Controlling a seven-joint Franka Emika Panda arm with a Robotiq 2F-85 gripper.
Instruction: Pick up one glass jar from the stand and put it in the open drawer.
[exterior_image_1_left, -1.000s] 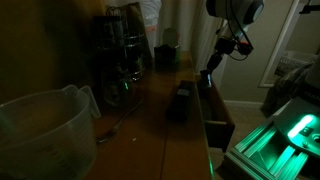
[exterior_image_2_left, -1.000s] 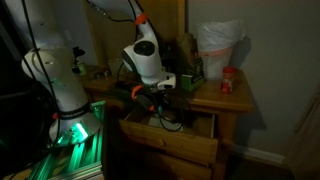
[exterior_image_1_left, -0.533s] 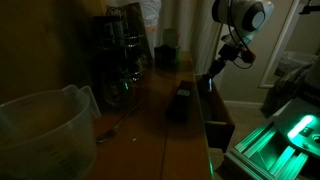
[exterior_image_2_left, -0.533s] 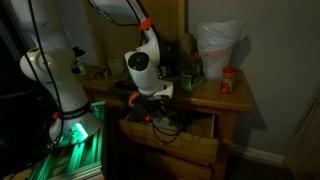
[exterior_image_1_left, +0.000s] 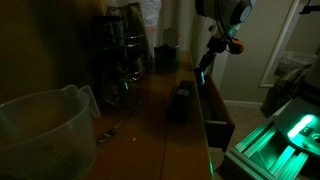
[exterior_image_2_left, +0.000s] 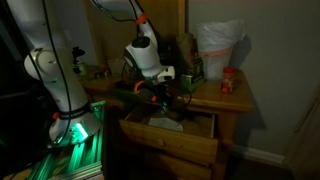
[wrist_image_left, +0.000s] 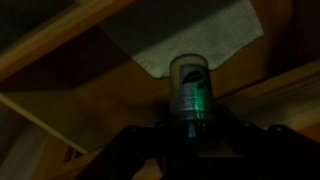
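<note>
The pale liner sheet (exterior_image_2_left: 166, 124) lies bare below my gripper. I will move my gripper down into the open drawer (exterior_image_2_left: 178, 140) to release the small glass jar on the sheet.
My gripper (wrist_image_left: 188, 128) is shut on a small clear glass jar (wrist_image_left: 189, 90) with a green glint on it. It holds the jar above the open reddish-brown drawer (wrist_image_left: 120, 95), over a pale liner sheet (wrist_image_left: 190, 35) on the drawer floor. In both exterior views the gripper (exterior_image_1_left: 201, 75) (exterior_image_2_left: 165, 96) hangs over the drawer (exterior_image_1_left: 216, 124) (exterior_image_2_left: 178, 140) at the counter's edge. The dark tiered stand (exterior_image_1_left: 118, 55) with several jars is at the back of the counter, away from the gripper.
A large translucent plastic jug (exterior_image_1_left: 40, 130) is close to the camera. A small dark box (exterior_image_1_left: 180, 102) lies on the counter (exterior_image_1_left: 150, 140) beside the drawer. A white bag (exterior_image_2_left: 218, 40) and a red-lidded container (exterior_image_2_left: 229, 81) stand on the counter. Green-lit equipment (exterior_image_1_left: 285, 140) stands beside the cabinet.
The arm has swung its wrist, and the gripper has risen slightly and shifted toward the counter, still above the open drawer.
</note>
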